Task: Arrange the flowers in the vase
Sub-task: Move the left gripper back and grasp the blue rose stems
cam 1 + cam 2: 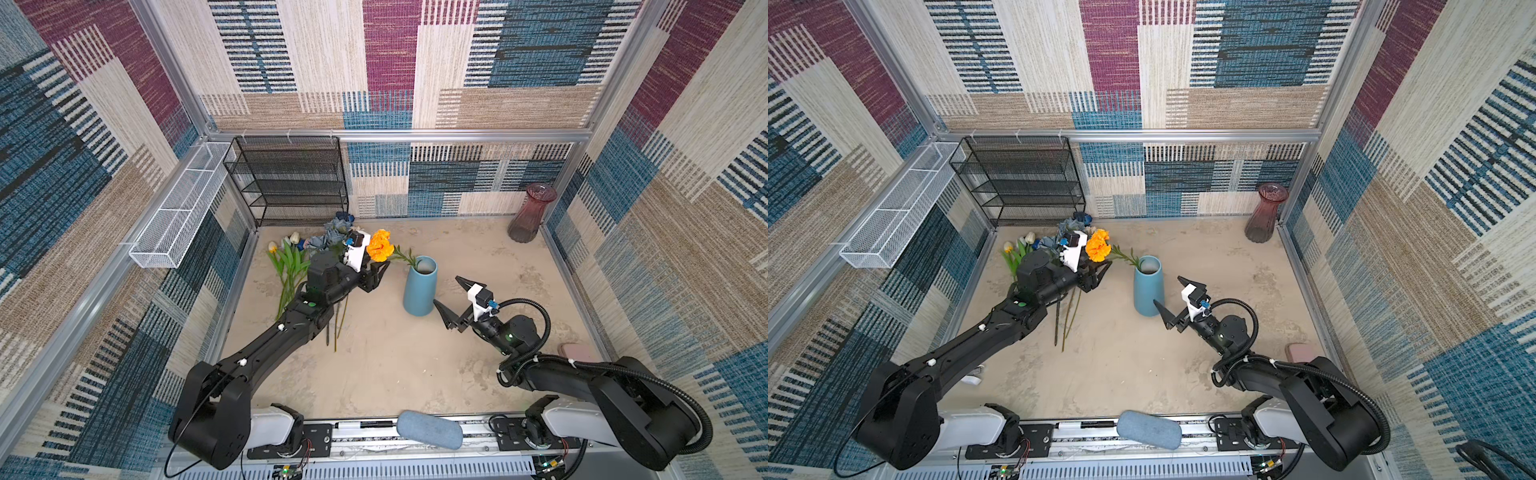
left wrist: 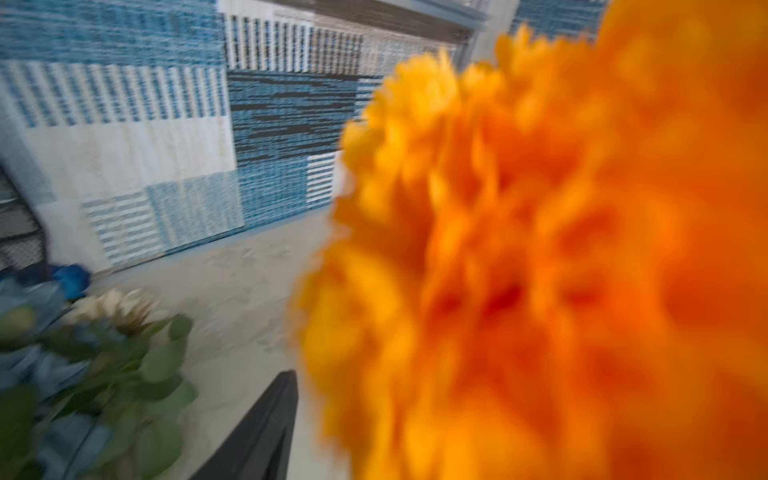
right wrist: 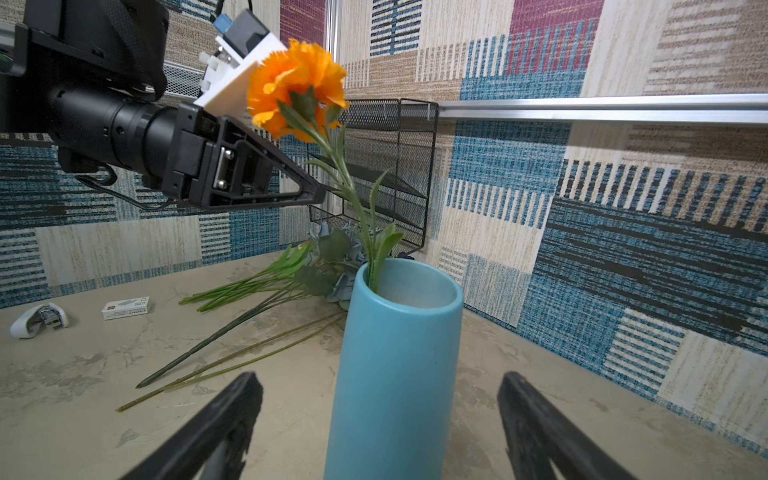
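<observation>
I will swing my left gripper away from the vase next, tip it downward and lower it onto the blue flowers' stems, which lie flat below it.
The blue vase (image 1: 419, 286) (image 1: 1148, 286) (image 3: 399, 353) stands upright mid-table. An orange marigold (image 1: 380, 246) (image 1: 1098, 245) (image 3: 297, 89) leans left out of its mouth, with the stem's end inside. My left gripper (image 1: 379, 272) (image 1: 1100, 274) is open just left of the stem, under the bloom. The bloom fills the left wrist view, where one finger (image 2: 266, 428) shows. My right gripper (image 1: 448, 291) (image 1: 1168, 291) (image 3: 381, 378) is open, close to the vase's right side and holding nothing. The other flowers (image 1: 316, 249) (image 3: 266, 291) lie piled at the back left.
A dark red glass vase (image 1: 532, 212) stands in the back right corner. A black wire rack (image 1: 286, 178) and a white mesh basket (image 1: 183, 203) sit at the back left. A stapler (image 3: 39, 320) and a small box (image 3: 126, 307) lie on the table. A pink object (image 1: 575, 353) lies by the right wall.
</observation>
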